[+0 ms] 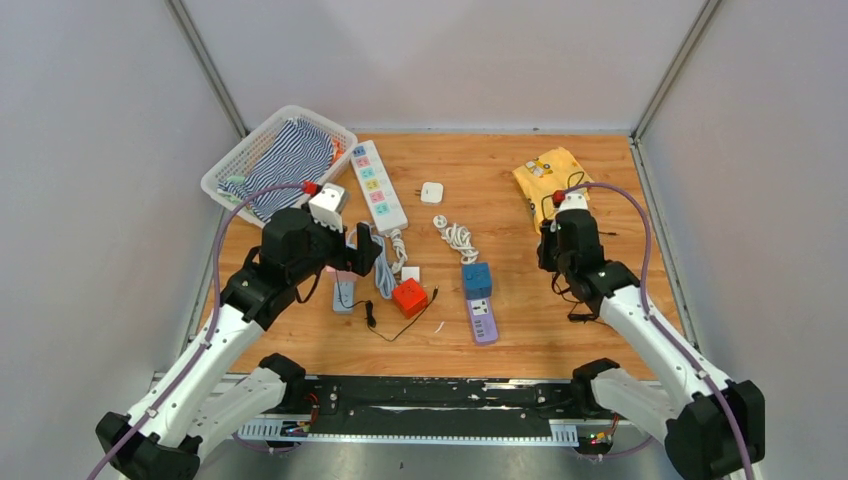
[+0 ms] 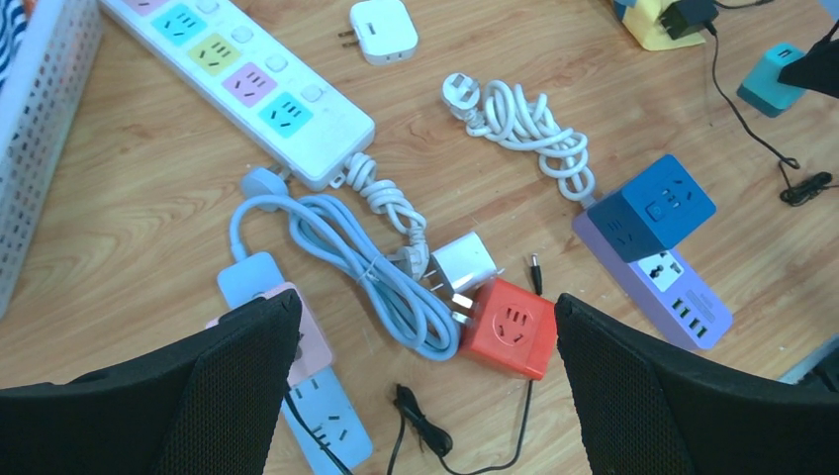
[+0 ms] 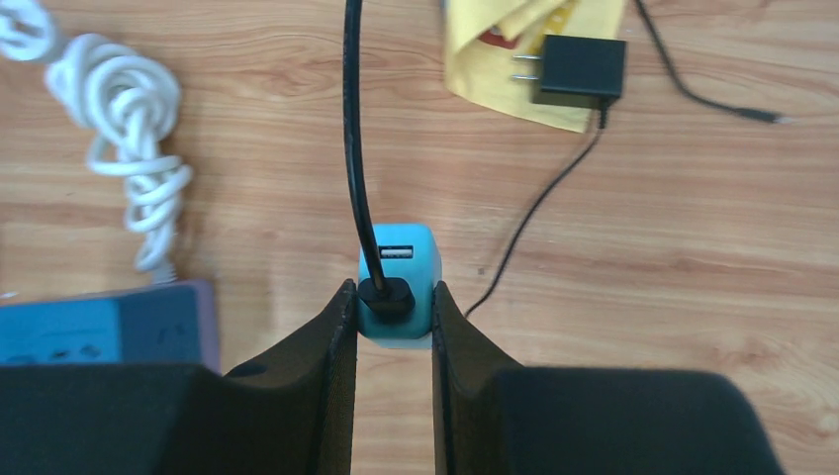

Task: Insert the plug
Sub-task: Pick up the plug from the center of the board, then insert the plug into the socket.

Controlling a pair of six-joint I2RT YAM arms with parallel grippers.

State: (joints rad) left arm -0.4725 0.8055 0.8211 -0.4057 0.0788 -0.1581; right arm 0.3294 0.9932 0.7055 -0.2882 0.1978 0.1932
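Observation:
My right gripper will move back and to the left in the top view, then lower the adapter there and release, as the purple strip's white socket (image 1: 478,308) is empty.
My right gripper (image 3: 393,300) is shut on a small teal USB adapter (image 3: 398,259) held above the wooden table. A black USB plug (image 3: 386,296) sits in the adapter's near port, and its black cable (image 3: 351,129) runs up out of view. The port beside it is empty. In the top view the right gripper (image 1: 552,258) is at the table's right-middle. My left gripper (image 2: 425,307) is wide open and empty, hovering above a red cube socket (image 2: 510,327) and a light blue cable (image 2: 346,247). The left gripper shows in the top view (image 1: 352,255).
A white power strip (image 1: 377,185), a white basket (image 1: 232,165) with striped cloth, a white charger (image 2: 384,30), a knotted white cord (image 2: 524,124), a blue cube (image 2: 658,208) on a purple strip (image 2: 683,297), a pink-and-blue strip (image 2: 317,416), and a black adapter (image 3: 579,71) on a yellow pouch (image 1: 550,172).

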